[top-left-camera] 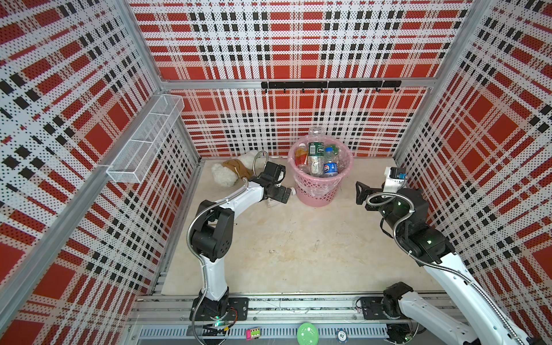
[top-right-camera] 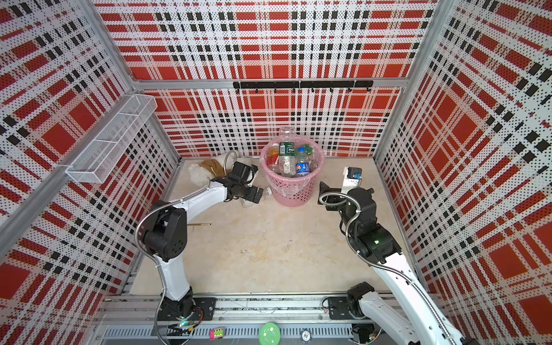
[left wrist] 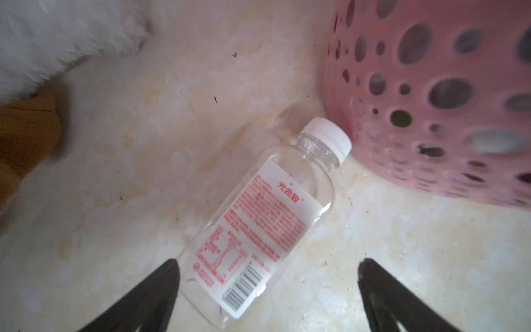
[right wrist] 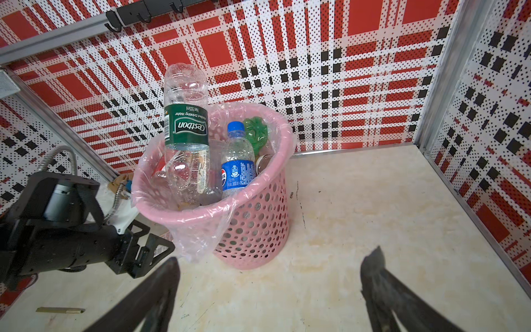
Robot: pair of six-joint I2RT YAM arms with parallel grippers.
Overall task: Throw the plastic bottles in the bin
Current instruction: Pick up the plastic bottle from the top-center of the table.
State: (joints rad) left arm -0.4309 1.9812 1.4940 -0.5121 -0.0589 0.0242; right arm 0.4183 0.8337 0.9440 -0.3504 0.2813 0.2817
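I need to lower my open left gripper around the bottle's labelled lower body [top-right-camera: 246, 203] [left wrist: 236, 262] next and close its fingers there, because the bottle is just below it on the tabletop.
The pink bin [top-left-camera: 320, 191] [top-right-camera: 294, 194] [right wrist: 258, 227] stands at the back of the table, lined with a clear bag and packed with several plastic bottles [top-left-camera: 316, 158] [right wrist: 186, 126], one sticking up above the rim. One clear bottle [left wrist: 258, 218] with a red-printed label and a white cap [top-left-camera: 293, 190] lies on the table against the bin's left side. My left gripper [left wrist: 267, 267] [top-left-camera: 276, 199] hangs open right over it, its base between the fingers, one fingertip [left wrist: 169, 276] close beside it. My right gripper [right wrist: 270, 264] [top-left-camera: 360, 193] is open and empty, right of the bin.
A white plush toy with brown cloth [top-left-camera: 230, 171] lies just behind the left arm. A white camera mount with a blue part [top-left-camera: 394, 176] sits on the right arm's wrist. A thin stick [top-right-camera: 200, 224] lies on the table. A wire shelf [top-left-camera: 146, 140] hangs on the left wall.
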